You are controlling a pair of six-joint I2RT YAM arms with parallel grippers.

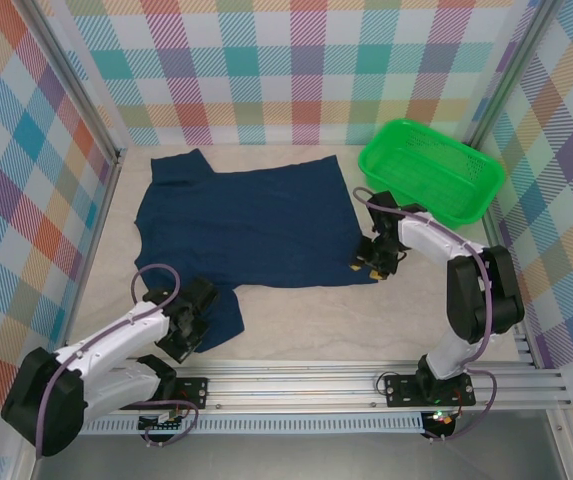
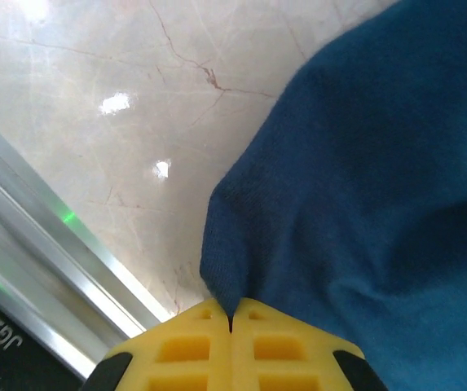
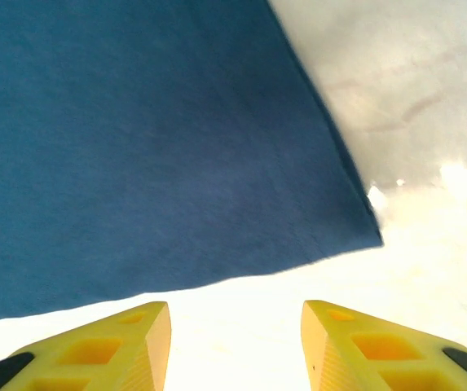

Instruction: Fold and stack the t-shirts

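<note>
Next, my right gripper shifts sideways over the tip of the near hem corner [image 1: 374,283] [image 3: 373,239], lowers and closes, since that lies below the gripper and outside its open fingers' gap.
A dark navy t-shirt [image 1: 251,220] lies spread flat across the middle of the table, plain side up, no print showing. My left gripper [image 1: 192,322] sits at the shirt's near-left sleeve and is shut on its edge; in the left wrist view the yellow fingers [image 2: 192,350] pinch a fold of the navy cloth [image 2: 363,204]. At the shirt's near-right corner my right gripper [image 1: 369,264] stands open. In the right wrist view its fingers [image 3: 119,342] are spread over bare table just short of the shirt's hem corner [image 3: 355,232].
A bright green mesh basket [image 1: 431,170] stands at the back right, close behind the right arm. Checked walls enclose the table on three sides. A metal rail [image 1: 366,385] runs along the near edge, seen also as the rail [image 2: 46,269] beside the left gripper.
</note>
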